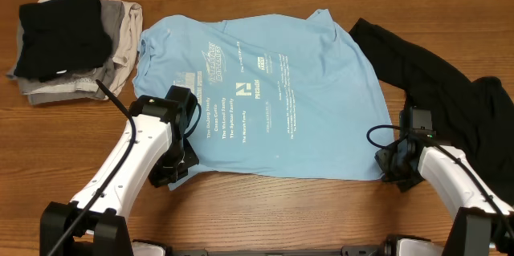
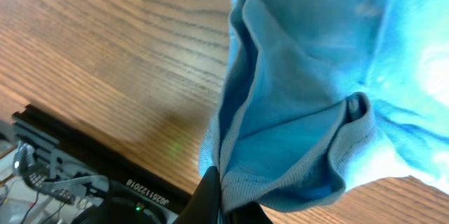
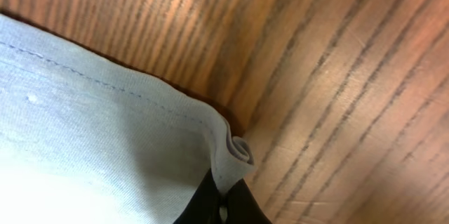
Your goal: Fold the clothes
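Next, my right gripper brings the hem corner up and outward onto the shirt's side edge (image 1: 365,81) by the black garment (image 1: 438,87) and releases it, since the shirt lies unfolded.
A light blue T-shirt (image 1: 265,95) with white print lies spread flat in the middle of the table. My left gripper (image 1: 181,164) is shut on its near left sleeve; the left wrist view shows bunched blue fabric (image 2: 295,133) pinched between the black fingers (image 2: 228,203). My right gripper (image 1: 391,166) is shut on the near right hem corner; the right wrist view shows the stitched hem (image 3: 140,126) curled into the jaws (image 3: 223,199). A plain black garment (image 1: 438,87) lies crumpled at the right.
A stack of folded clothes (image 1: 76,43), black on top of beige and grey, sits at the far left. Bare wooden table (image 1: 281,208) lies along the near edge. A black frame (image 2: 84,175) shows below the left wrist.
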### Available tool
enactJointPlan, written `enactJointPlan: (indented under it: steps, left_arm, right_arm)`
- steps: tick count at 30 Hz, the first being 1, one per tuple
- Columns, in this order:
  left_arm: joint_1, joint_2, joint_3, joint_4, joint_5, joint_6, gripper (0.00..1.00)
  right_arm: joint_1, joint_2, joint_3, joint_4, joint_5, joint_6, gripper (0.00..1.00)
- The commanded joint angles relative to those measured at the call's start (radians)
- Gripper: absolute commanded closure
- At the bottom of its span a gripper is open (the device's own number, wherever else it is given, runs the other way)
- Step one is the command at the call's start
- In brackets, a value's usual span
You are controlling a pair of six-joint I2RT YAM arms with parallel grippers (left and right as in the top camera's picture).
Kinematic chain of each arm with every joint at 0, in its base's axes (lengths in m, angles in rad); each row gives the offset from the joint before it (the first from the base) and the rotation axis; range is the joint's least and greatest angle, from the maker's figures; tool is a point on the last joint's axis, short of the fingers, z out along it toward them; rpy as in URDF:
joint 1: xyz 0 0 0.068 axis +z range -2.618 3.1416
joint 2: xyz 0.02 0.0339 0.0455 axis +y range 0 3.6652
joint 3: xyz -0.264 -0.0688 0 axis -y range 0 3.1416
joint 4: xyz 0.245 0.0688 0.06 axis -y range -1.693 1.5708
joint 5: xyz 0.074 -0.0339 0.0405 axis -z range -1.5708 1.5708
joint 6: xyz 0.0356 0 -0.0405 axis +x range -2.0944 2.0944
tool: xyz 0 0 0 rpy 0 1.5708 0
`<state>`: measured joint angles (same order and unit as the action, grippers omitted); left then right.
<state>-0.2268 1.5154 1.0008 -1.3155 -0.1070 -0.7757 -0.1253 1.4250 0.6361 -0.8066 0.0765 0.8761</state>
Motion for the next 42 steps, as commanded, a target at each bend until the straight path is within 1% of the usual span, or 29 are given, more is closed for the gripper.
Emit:
enactJointPlan:
  steps: [1, 6, 10, 15, 20, 21, 26, 32, 36, 42]
  left_arm:
    - [0.021, -0.025, 0.0, -0.024, -0.034, -0.014, 0.96]
    - [0.063, -0.079, 0.044, -0.087, -0.066, -0.014, 0.96]
    - [0.085, -0.151, 0.061, -0.103, -0.08, -0.013, 0.96]
    - [0.084, -0.19, 0.061, -0.099, -0.084, 0.003, 0.96]
    - [0.082, -0.178, 0.061, -0.041, -0.085, 0.056, 0.96]
    - [0.082, -0.168, 0.061, 0.007, -0.09, 0.078, 0.96]
    - [0.083, -0.13, 0.061, 0.102, -0.17, 0.081, 0.96]
    - [0.09, -0.071, 0.061, 0.199, -0.265, 0.081, 0.96]
    - [0.109, -0.019, 0.061, 0.306, -0.27, 0.082, 0.96]
    - [0.113, 0.06, 0.061, 0.478, -0.27, 0.132, 0.96]
  right_arm:
    - [-0.032, 0.019, 0.031, -0.069, 0.009, -0.02, 0.96]
    - [-0.103, -0.018, 0.139, -0.202, -0.003, -0.114, 0.96]
    - [-0.147, -0.035, 0.216, -0.303, -0.003, -0.19, 0.96]
    - [-0.156, -0.035, 0.291, -0.33, -0.054, -0.309, 0.96]
    - [-0.156, -0.035, 0.352, -0.304, -0.155, -0.423, 0.96]
    - [-0.156, -0.035, 0.373, -0.293, -0.178, -0.455, 0.96]
    - [-0.142, -0.035, 0.394, -0.236, -0.195, -0.517, 0.96]
    - [-0.058, -0.011, 0.394, -0.119, -0.194, -0.529, 0.96]
    - [-0.002, 0.027, 0.394, -0.037, -0.192, -0.524, 0.96]
    - [0.007, 0.111, 0.394, 0.065, -0.183, -0.506, 0.96]
